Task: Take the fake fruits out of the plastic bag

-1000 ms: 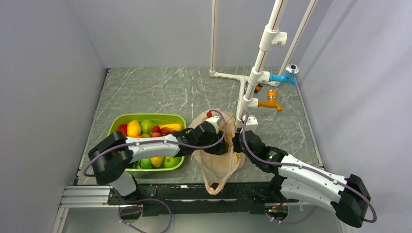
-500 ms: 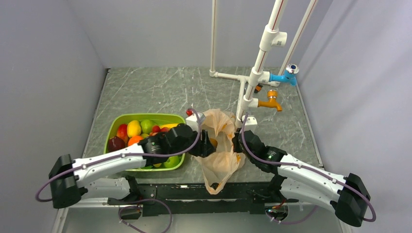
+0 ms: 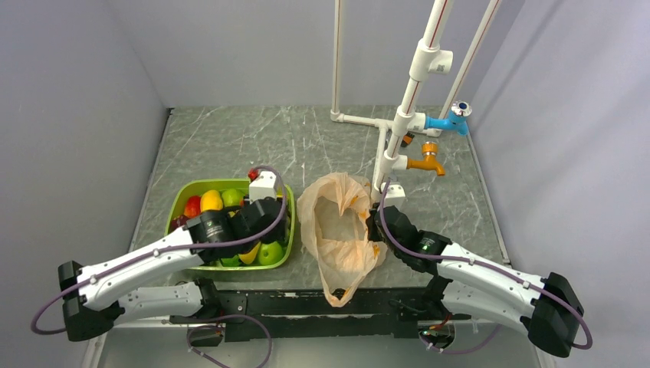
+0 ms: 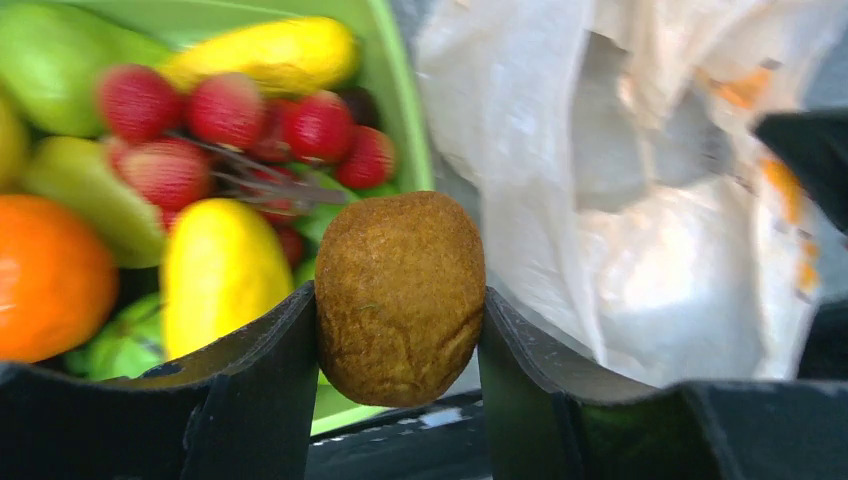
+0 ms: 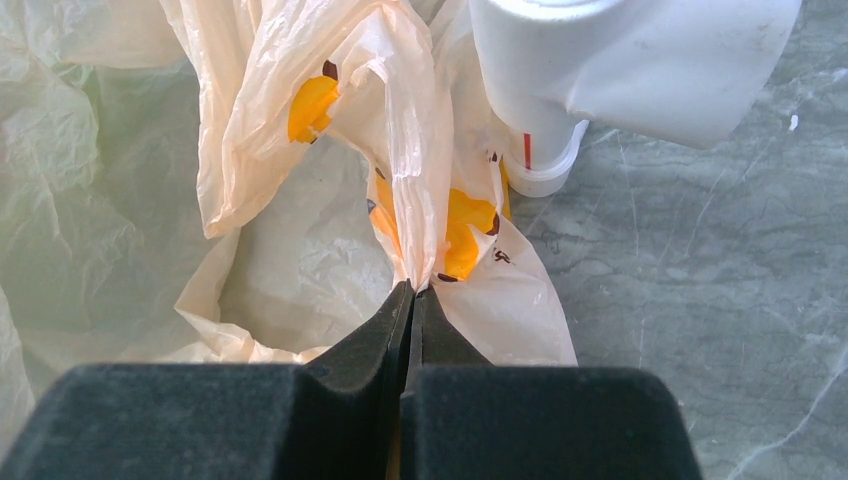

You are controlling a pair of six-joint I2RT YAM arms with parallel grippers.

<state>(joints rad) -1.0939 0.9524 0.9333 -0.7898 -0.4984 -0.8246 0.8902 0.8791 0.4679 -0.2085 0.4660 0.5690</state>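
Note:
The brown fruit is hanging near the tub's edge, so I will next move my left gripper toward the orange and lower the fruit beside the red balls.
The peach plastic bag (image 3: 341,230) lies open on the table; it also shows in the left wrist view (image 4: 620,200) and the right wrist view (image 5: 300,120). My right gripper (image 3: 373,228) is shut on the bag's right rim (image 5: 412,290). My left gripper (image 3: 268,222) is over the right end of the green tub (image 3: 230,184) and is shut on a brown kiwi-like fruit (image 4: 400,295), held above the tub's rim (image 4: 395,90). A bunch of red balls (image 4: 230,120) and a round orange (image 4: 50,275) lie in the tub. The bag's inside looks empty from above.
The tub also holds yellow (image 4: 225,270) and green fruits. A white pipe frame with a blue tap (image 3: 448,121) and an orange tap (image 3: 425,162) stands at the back right; its base (image 5: 540,150) is right beside the bag. Grey walls enclose the table.
My left gripper has drawn out of the bag's mouth and moved left over the tub with the kiwi-like fruit. The bag mouth now stands open. My right gripper has kept its hold.

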